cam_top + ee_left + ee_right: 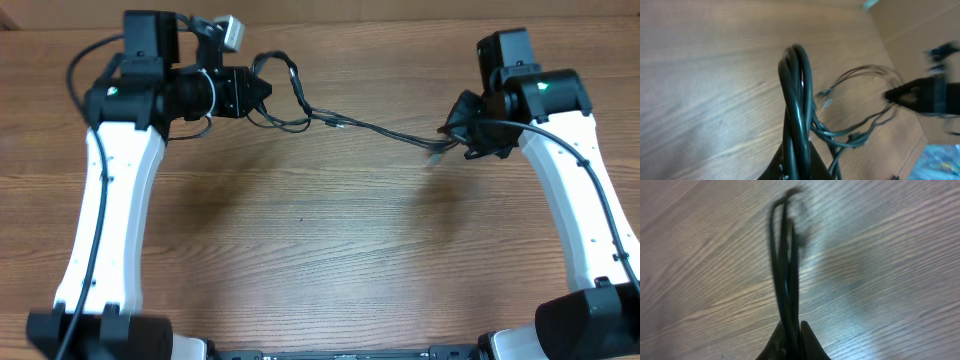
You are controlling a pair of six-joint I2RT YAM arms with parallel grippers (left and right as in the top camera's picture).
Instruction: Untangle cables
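Observation:
My right gripper will next pull the pinched cable ends to the right in the overhead view and let them go, because loops are still bunched by my left gripper.
The thin black cables (350,125) stretch across the far part of the table between my two grippers. Loops hang by the left end and small grey plug tips (434,156) dangle near the right one. My left gripper (262,92) is shut on one end of the bundle; in the left wrist view the cables (796,100) rise as a tight loop out of the closed left gripper (799,159). My right gripper (462,125) is shut on the other end, and the right wrist view shows strands of the cables (785,265) pinched in the right gripper (796,339).
Wooden table (320,250) below, with both white arms reaching along its left and right sides. A small grey camera block (230,32) sits by the left wrist. In the left wrist view the right arm's black tip (920,95) shows at the right.

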